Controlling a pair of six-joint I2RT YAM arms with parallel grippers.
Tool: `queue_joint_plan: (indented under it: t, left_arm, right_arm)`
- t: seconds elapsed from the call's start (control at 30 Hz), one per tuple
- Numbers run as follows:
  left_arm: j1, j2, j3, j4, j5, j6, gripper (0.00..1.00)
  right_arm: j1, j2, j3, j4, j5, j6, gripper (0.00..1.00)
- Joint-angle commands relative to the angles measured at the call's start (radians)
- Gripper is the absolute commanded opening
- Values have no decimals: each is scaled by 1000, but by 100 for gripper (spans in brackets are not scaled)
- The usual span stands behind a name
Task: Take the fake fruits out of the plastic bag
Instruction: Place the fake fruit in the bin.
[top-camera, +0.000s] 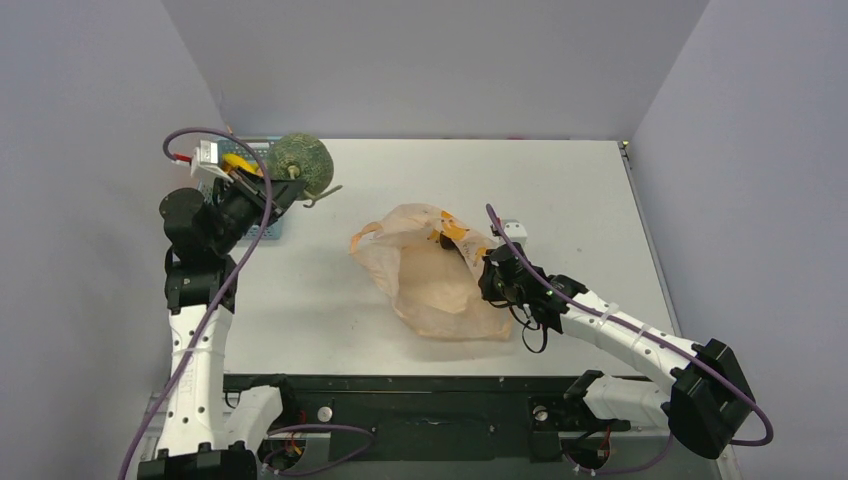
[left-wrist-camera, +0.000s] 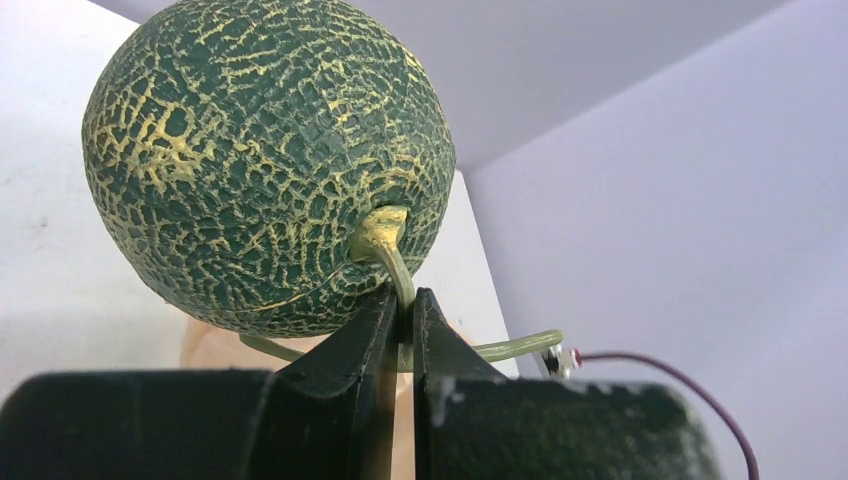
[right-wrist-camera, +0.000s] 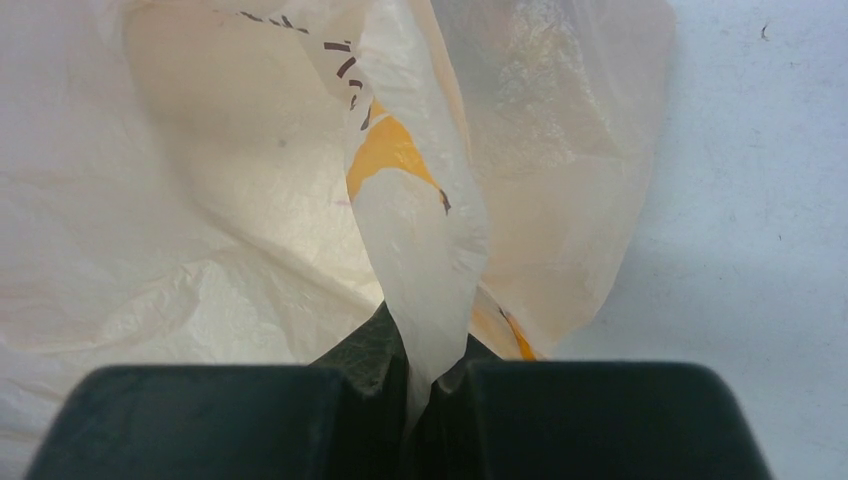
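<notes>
The melon hangs beyond the basket's edge, so next it goes left in the top view with my left gripper, then down over the basket's far end (top-camera: 257, 148) for release.
A green netted melon (top-camera: 303, 163), one of the fake fruits, hangs in the air at the far left. My left gripper (top-camera: 283, 187) is shut on its pale stem (left-wrist-camera: 392, 262), pinched between the jaws (left-wrist-camera: 402, 305) in the left wrist view. The peach-orange plastic bag (top-camera: 435, 275) lies crumpled mid-table with its mouth facing left. My right gripper (top-camera: 492, 272) is shut on a twisted fold of the bag's right edge (right-wrist-camera: 420, 230), the film running down between the jaws (right-wrist-camera: 425, 352). No fruit shows inside the bag.
A blue mesh basket (top-camera: 271, 235) sits at the far left, mostly hidden beneath my left arm, with a yellow piece (top-camera: 238, 161) showing in it. Grey walls close in the table on three sides. The table's right edge (top-camera: 645, 230) runs past the right arm.
</notes>
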Motion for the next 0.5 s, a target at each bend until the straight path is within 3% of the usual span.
queue_joint_plan:
  t: [0.0, 0.27, 0.47]
  left_arm:
    - [66, 62, -8, 181, -51, -92, 0]
    - [157, 209, -54, 376, -290, -193, 0]
    - [252, 415, -36, 502, -320, -282, 0]
  right_arm:
    - [-7, -12, 2, 35, -14, -14, 0]
    - [-10, -16, -4, 54, -35, -2, 0]
    - [-16, -18, -12, 57, -43, -5, 0]
